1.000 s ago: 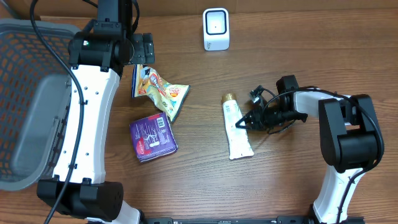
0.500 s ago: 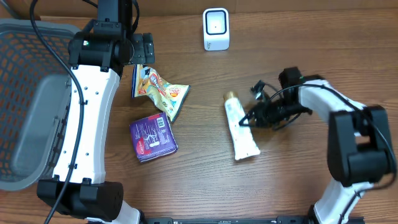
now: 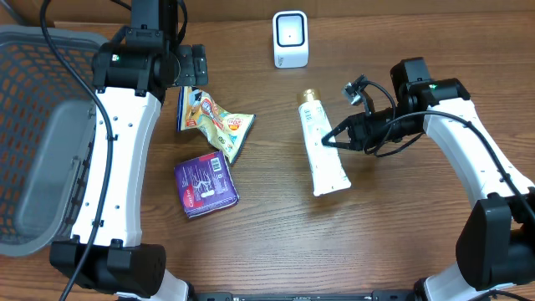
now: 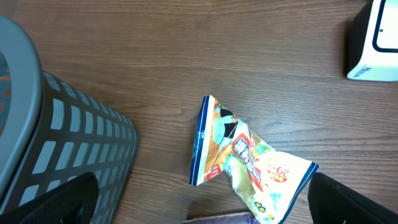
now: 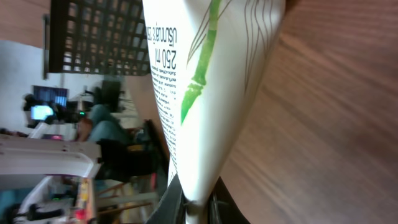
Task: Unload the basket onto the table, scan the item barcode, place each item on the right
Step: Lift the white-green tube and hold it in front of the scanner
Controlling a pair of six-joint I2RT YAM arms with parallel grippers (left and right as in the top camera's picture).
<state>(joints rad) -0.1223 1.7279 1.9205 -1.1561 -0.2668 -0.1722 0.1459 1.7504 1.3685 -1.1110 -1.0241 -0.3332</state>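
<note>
Next I will move my right gripper outward to the scanner (image 3: pixel 290 39), then to the right in the overhead view, releasing the tube over bare tabletop clear of bag and packet.
My right gripper (image 3: pixel 330 142) is shut on the right edge of a white tube (image 3: pixel 321 149) with a gold cap, which points toward the far side. In the right wrist view the tube (image 5: pixel 205 81) shows a green bamboo print and small text, and its edge is pinched in the gripper (image 5: pixel 198 208). No barcode shows on it. The white scanner (image 3: pixel 290 39) stands at the back of the table, just beyond the cap. My left gripper (image 4: pixel 202 205) hangs open above a crumpled snack bag (image 4: pixel 249 155), holding nothing.
A purple packet (image 3: pixel 206 184) lies near the snack bag (image 3: pixel 213 121). A grey mesh basket (image 3: pixel 42 134) fills the left side, and its wall (image 4: pixel 74 130) is close to my left gripper. The scanner's corner (image 4: pixel 373 40) shows at the upper right of the left wrist view.
The right arm has lifted the tube straight up, and the tube now looks raised off the wood. The left arm has stayed still.
</note>
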